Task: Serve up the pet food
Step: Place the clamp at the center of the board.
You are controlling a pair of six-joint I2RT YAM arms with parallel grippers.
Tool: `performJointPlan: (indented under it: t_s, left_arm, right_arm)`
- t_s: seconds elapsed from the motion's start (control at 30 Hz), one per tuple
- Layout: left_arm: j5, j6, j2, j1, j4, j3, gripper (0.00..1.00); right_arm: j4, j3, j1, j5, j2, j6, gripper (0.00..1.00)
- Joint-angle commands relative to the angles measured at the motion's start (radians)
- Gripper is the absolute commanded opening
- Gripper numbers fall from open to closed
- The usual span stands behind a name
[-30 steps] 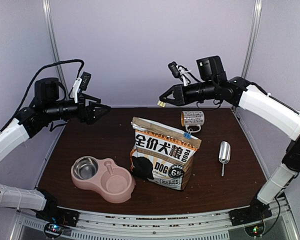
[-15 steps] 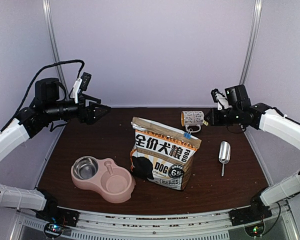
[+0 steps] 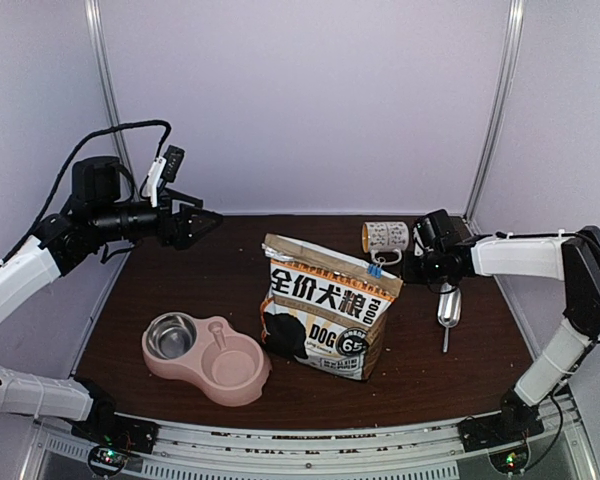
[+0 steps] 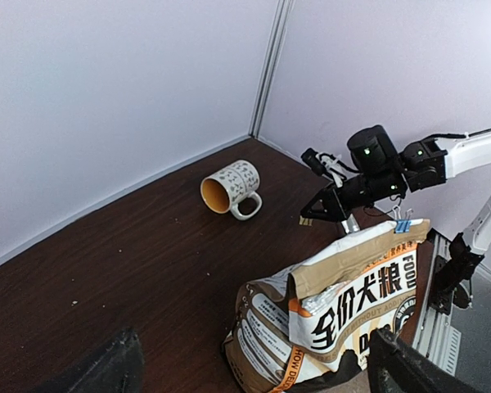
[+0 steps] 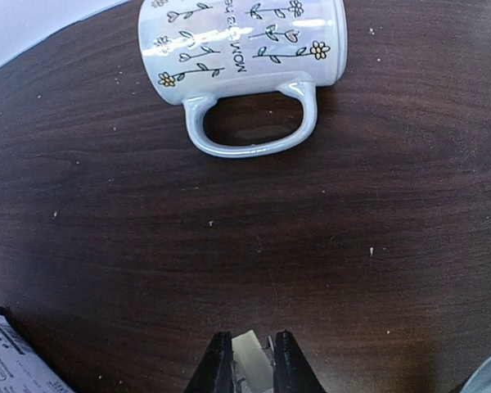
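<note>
My right gripper will next lower the small pale clip onto the table between the bag (image 3: 325, 320) and the scoop and release it.
The pet food itself is hidden inside the kraft-brown dog-food bag (image 3: 325, 320) (image 4: 344, 311), which stands mid-table with its top folded over and a blue clip (image 3: 377, 268) (image 4: 403, 225) on the fold. My right gripper (image 3: 412, 267) (image 5: 247, 348) hovers low over the table between the bag's top right corner and the mug, shut on a small pale clip (image 5: 250, 352). My left gripper (image 3: 205, 218) (image 4: 254, 372) hangs wide open high at the back left, holding nothing, with the bag below and ahead of it.
A flowered white mug (image 3: 385, 238) (image 5: 241, 45) lies on its side behind the bag. The silver scoop (image 3: 448, 305) lies right of the bag. A pink double bowl (image 3: 205, 355) with a steel insert sits front left. Walls close the back and sides.
My right arm has swung from high above the back of the table down and to the right, ending low beside the mug with the pale clip still in its jaws. The left arm stayed put.
</note>
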Motion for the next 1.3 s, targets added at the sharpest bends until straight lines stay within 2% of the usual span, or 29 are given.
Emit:
performJointPlan:
  t_s: [0.0,0.3,0.6,0.7,0.77,0.97,1.1,1.27]
  left_arm:
    - [0.007,0.009,-0.007,0.001,0.057,-0.002,0.98]
    - [0.002,0.01,-0.021,0.0,0.054,-0.002,0.98]
    - [0.002,0.014,-0.023,0.002,0.059,-0.004,0.98]
    - [0.002,0.014,-0.024,0.001,0.06,-0.006,0.98]
    - [-0.002,0.014,-0.026,0.001,0.061,-0.006,0.98]
    - [-0.059,0.024,-0.055,0.002,0.073,-0.025,0.98]
    - [-0.088,0.029,-0.072,0.0,0.085,-0.037,0.98]
    - [-0.099,0.033,-0.069,0.001,0.092,-0.044,0.98]
  right_arm:
    - [0.104,-0.005,-0.009,0.036,0.055,0.057,0.13]
    - [0.12,-0.01,-0.022,0.043,0.123,0.08,0.22]
    - [0.121,-0.013,-0.034,0.043,0.146,0.08,0.43]
    - [0.121,-0.016,-0.036,0.041,0.136,0.078,0.54]
    - [0.115,-0.017,-0.04,0.037,0.124,0.076,0.56]
    - [0.116,-0.081,-0.084,-0.044,-0.029,0.057,0.66]
    - [0.086,-0.121,-0.113,-0.17,-0.202,-0.013,0.73]
    - [-0.048,-0.098,-0.102,-0.39,-0.381,-0.106,0.8]
